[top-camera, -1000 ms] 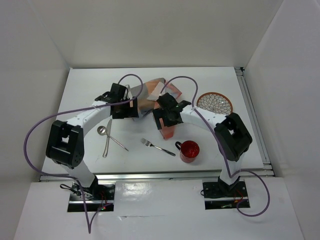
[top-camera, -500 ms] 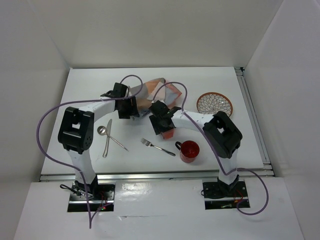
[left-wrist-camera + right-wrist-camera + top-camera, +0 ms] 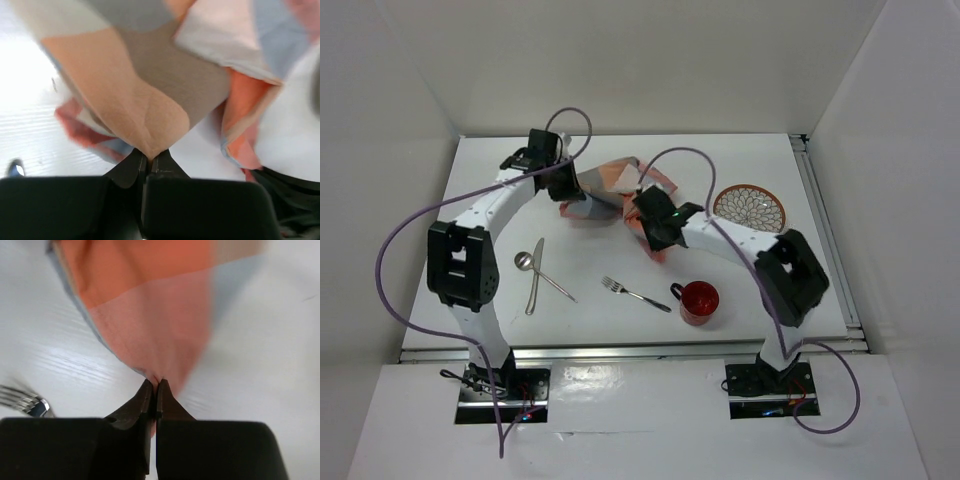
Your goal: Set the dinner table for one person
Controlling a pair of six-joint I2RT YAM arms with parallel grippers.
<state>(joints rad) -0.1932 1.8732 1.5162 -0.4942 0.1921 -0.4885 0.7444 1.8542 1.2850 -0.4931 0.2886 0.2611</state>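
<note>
My right gripper lifts the bunched placemat's corner next and carries it outward to bare tabletop by the plate to spread the cloth, then releases it while still high above the table.
On the white dinner table a checked orange, blue and grey cloth placemat lies bunched at the back middle. My left gripper is at its left side, shut on a pinched fold of the cloth; in the left wrist view the jaws meet on the fabric. My right gripper is at the mat's right front corner, shut on an orange corner, as the right wrist view of the gripper shows.
A patterned plate sits at the right. A red mug stands near the front, a fork to its left, also in the right wrist view as tines. A spoon and knife lie at the front left.
Both grippers have closed on the placemat. The left arm has swung toward the back left and the right gripper has shifted slightly, dragging the cloth into a flatter, wider bunch.
</note>
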